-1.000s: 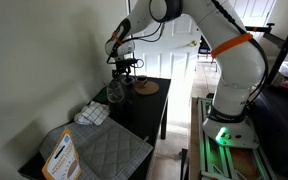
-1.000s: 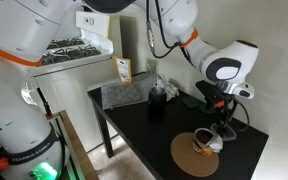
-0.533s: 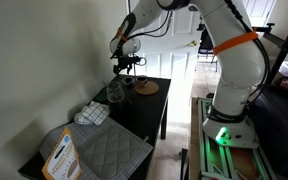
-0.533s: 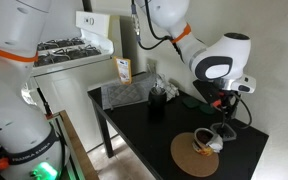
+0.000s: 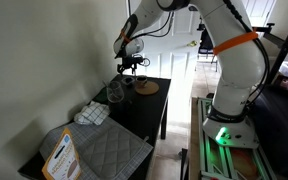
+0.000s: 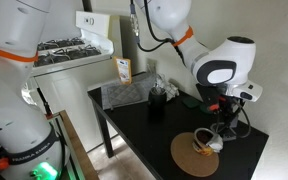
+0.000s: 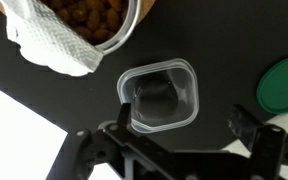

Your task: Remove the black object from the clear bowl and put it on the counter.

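Note:
My gripper moves down open into the small clear tub next, fingers either side of the black object (image 7: 158, 96), because that dark shape sits down inside the tub's sides.
The clear bowl (image 5: 115, 92) stands on the dark counter (image 5: 149, 112), next to the round wooden disc (image 5: 147, 87). In an exterior view the bowl (image 6: 158, 99) holds a dark shape, apparently the black object (image 6: 157, 102). My gripper (image 5: 131, 66) hangs above the counter, over the bowl and near the disc; it also shows in an exterior view (image 6: 223, 106). In the wrist view the gripper (image 7: 184, 120) is open and empty above the small clear rounded-square bowl (image 7: 159, 97). The clear bowl is in the wrist view.
A tub of brown food with its foil lid peeled back sits on the wooden disc (image 6: 199, 155). A green lid (image 7: 282, 85) lies beside the clear bowl. A grey quilted mat (image 5: 104, 150), a white cloth (image 5: 92, 113) and a small carton (image 5: 59, 155) are at the counter's other end.
The gripper has shifted a little sideways above the counter toward the wooden disc end. It stays open, and nothing on the counter has moved.

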